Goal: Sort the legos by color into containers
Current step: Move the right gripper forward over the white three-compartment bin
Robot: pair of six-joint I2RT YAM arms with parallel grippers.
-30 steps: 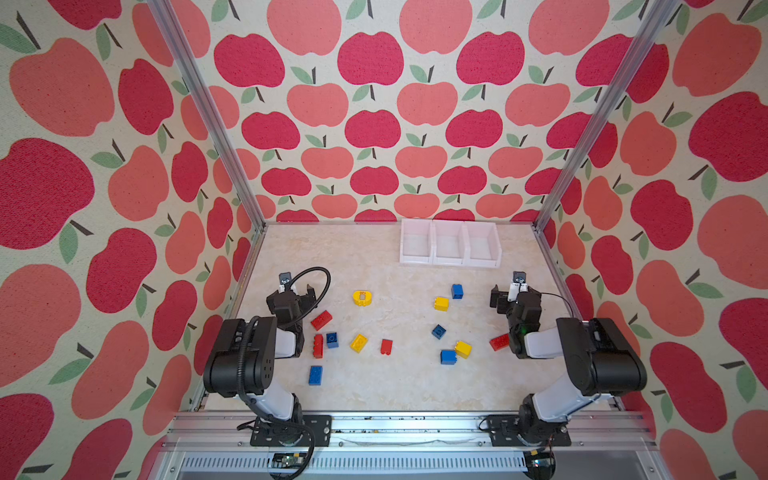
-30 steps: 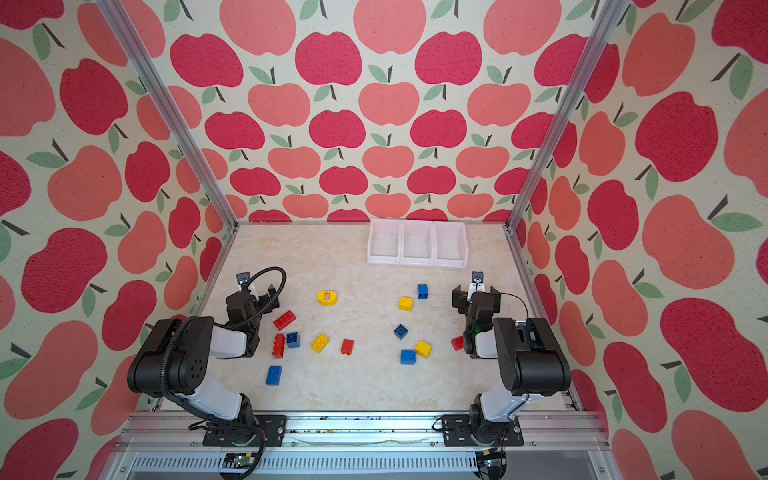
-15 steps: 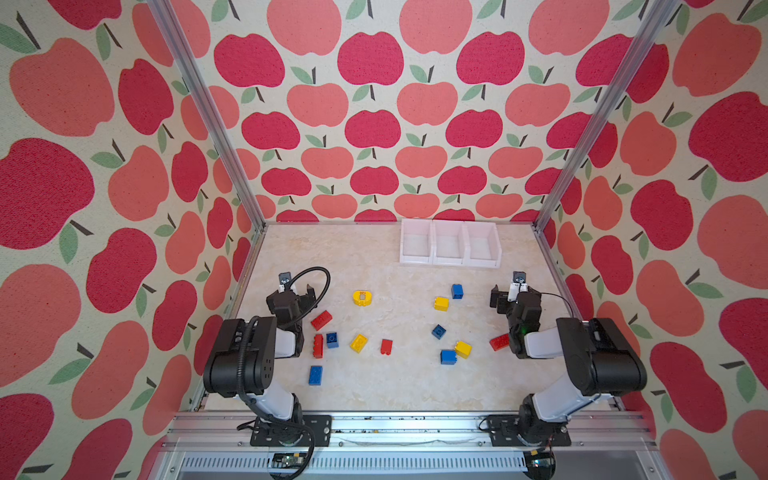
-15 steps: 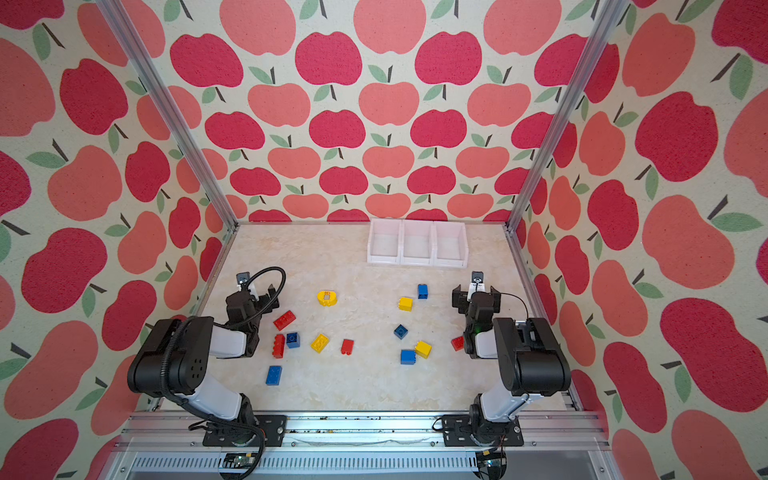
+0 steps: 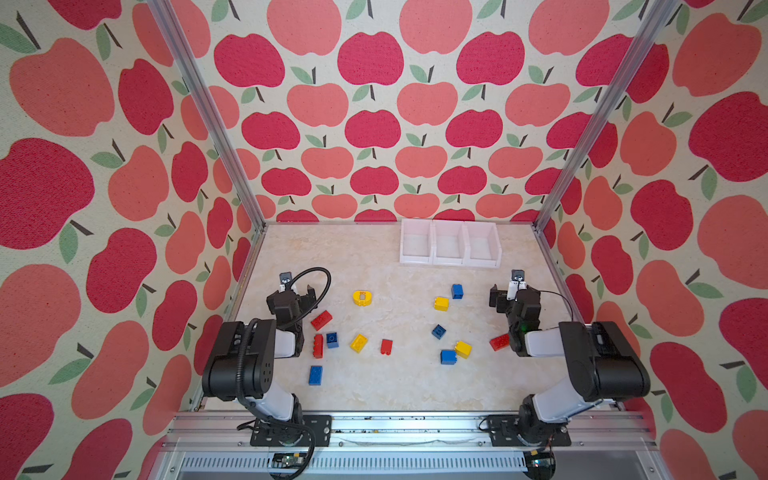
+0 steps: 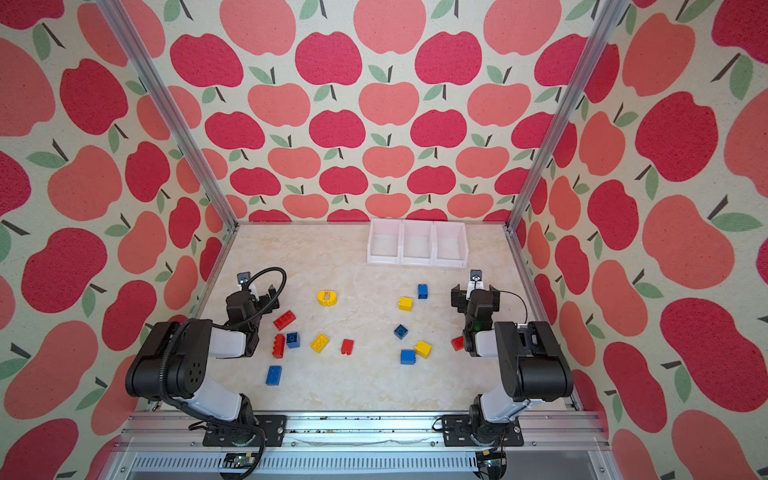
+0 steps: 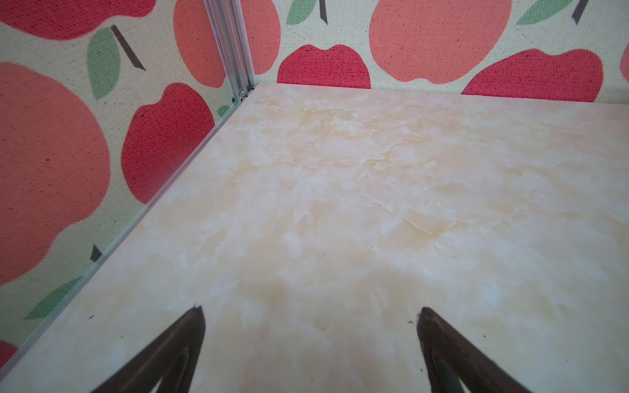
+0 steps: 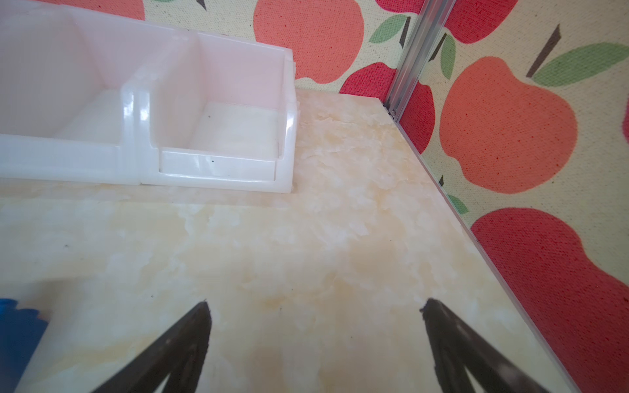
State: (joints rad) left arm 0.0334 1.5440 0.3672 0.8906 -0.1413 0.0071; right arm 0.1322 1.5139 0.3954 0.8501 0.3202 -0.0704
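Note:
My right gripper rises outward, tips down and lowers onto the nearer divider of the white containers next, since the containers stand far from my left gripper.
Red, blue and yellow legos lie scattered on the marble floor in both top views, among them a red brick (image 5: 321,320), a yellow brick (image 5: 441,304) and a blue brick (image 6: 273,375). Three joined white containers (image 5: 449,262) stand empty at the back right. My left gripper (image 5: 293,291) rests low near the left wall, open, with only bare floor between its fingertips (image 7: 310,311). My right gripper (image 5: 513,293) sits near the right wall, open and empty (image 8: 316,306), short of the containers (image 8: 218,168). A blue brick (image 8: 17,326) shows beside it.
A round yellow piece (image 5: 362,297) lies left of centre. A red brick (image 5: 499,342) sits against the right arm's forearm. Apple-patterned walls and metal corner posts (image 5: 552,199) close in the floor on three sides.

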